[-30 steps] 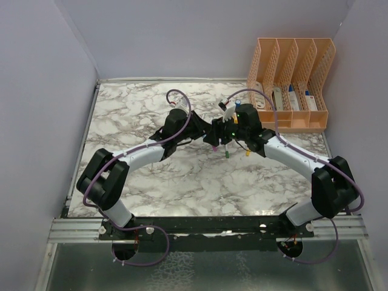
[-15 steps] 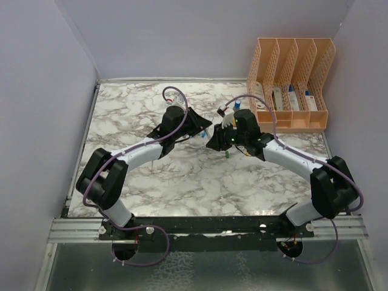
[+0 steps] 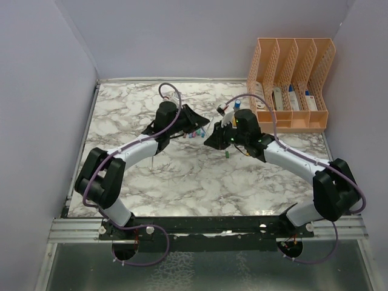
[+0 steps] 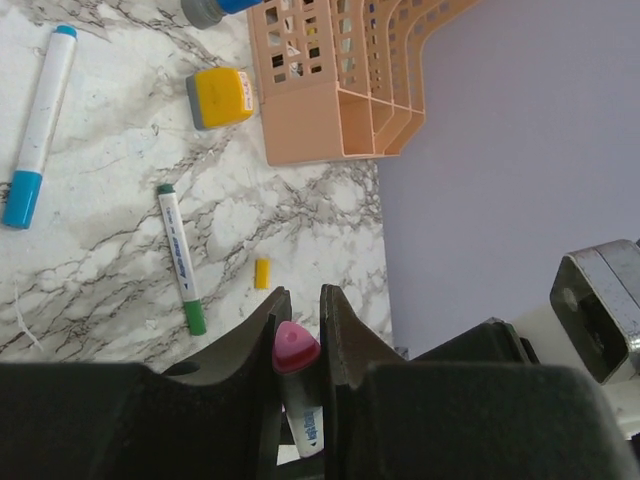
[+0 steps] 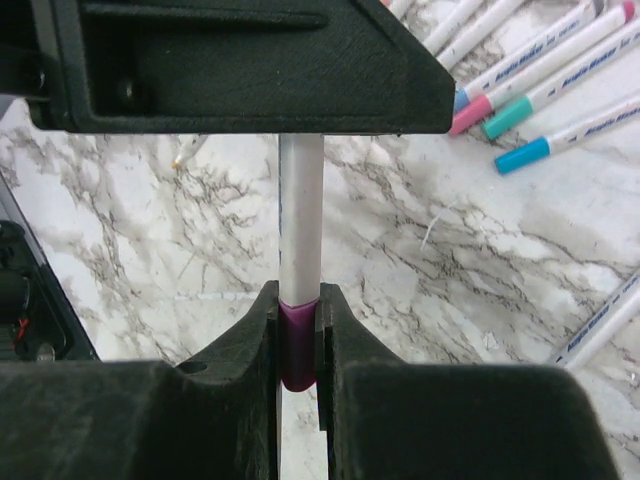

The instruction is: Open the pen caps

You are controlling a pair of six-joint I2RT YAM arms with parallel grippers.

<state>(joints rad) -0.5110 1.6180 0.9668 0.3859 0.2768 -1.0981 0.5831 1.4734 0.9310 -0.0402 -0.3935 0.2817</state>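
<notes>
I should next move my left gripper back and down and release its pen on clear marble by the lone white pen, because that one lies below, nearer my base.
A thin white pen (image 5: 300,210) spans the gap between my two grippers above the table. My left gripper (image 4: 300,300) is shut on its barrel, and the pen's pink end cap (image 4: 296,348) shows between the jaws. My right gripper (image 5: 298,295) is shut on the purple cap (image 5: 299,345) at the pen's other end. In the top view the left gripper (image 3: 195,123) and the right gripper (image 3: 213,138) are a little apart near mid-table. Several capped pens (image 5: 520,95) with pink, teal and blue caps lie on the marble. A green-capped pen (image 4: 181,258) and a loose yellow cap (image 4: 262,273) lie nearby.
An orange desk organiser (image 3: 291,82) stands at the back right, holding a few items. A stubby yellow item (image 4: 220,97) sits next to it, and a blue-capped pen (image 4: 38,125) lies further out. Purple walls close in the marble table (image 3: 182,176).
My right gripper has closed on the purple cap. The left arm has swung slightly back and left with the pen, and the right gripper has stayed about where it was.
</notes>
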